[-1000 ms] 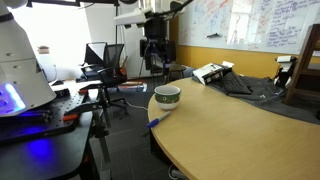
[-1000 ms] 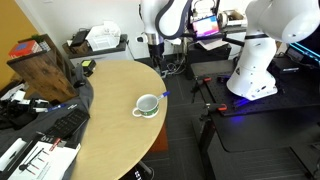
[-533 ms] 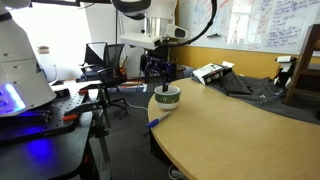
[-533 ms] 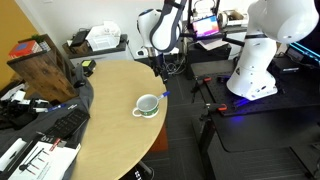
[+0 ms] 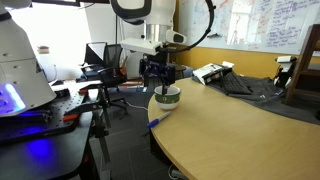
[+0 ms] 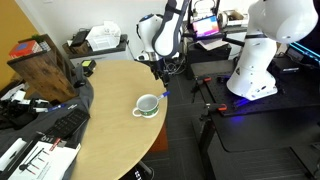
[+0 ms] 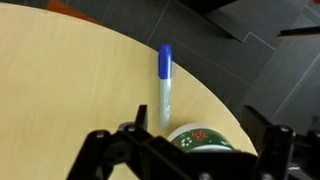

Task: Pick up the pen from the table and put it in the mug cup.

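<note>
My gripper next needs to move down toward the pen (image 7: 165, 88), open fingers astride the pen's white body beside the mug, since it lies flat and off-center beneath them.
The pen (image 7: 165, 88), thin with a blue cap, lies flat on the light tan table (image 7: 60, 80) close to its curved edge. It also shows in both exterior views (image 5: 156, 123) (image 6: 163, 94). The mug cup (image 7: 200, 137), whitish with a dark green patterned band, stands right beside the pen in both exterior views (image 5: 167, 96) (image 6: 148, 105). My gripper (image 7: 190, 158) is open and empty, hanging above the table edge over the mug and the pen's near end. It also appears in both exterior views (image 5: 160, 76) (image 6: 158, 70).
A dark cloth and a keyboard (image 6: 62, 120) lie on the table's far side, with a wooden box (image 6: 42, 62) behind. A white robot base (image 6: 255, 60) and a dark bench with a blue light (image 5: 40, 125) stand beside the table. An office chair (image 5: 105, 60) is behind.
The arm has come down from high above the table edge and now hangs low, just over the mug and pen. The pen and mug have not moved.
</note>
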Robot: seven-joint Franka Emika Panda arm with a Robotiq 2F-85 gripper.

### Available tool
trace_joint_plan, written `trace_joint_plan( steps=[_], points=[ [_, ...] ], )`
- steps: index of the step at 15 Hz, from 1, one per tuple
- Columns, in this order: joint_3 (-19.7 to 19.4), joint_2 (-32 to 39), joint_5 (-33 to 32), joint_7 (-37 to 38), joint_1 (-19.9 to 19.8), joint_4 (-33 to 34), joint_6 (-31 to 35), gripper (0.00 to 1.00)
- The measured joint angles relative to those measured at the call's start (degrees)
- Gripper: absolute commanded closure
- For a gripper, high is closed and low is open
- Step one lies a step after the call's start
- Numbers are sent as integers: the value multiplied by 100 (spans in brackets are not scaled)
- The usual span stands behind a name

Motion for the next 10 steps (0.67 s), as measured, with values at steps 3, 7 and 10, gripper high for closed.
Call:
trace_joint_plan(
  steps=[3, 7, 10],
  points=[
    [226, 505, -47, 4, -142, -66, 785, 0],
    [231, 1210, -690, 399, -331, -126, 2130, 0],
    [66, 1649, -1403, 973, -259, -52, 2702, 0]
  ],
)
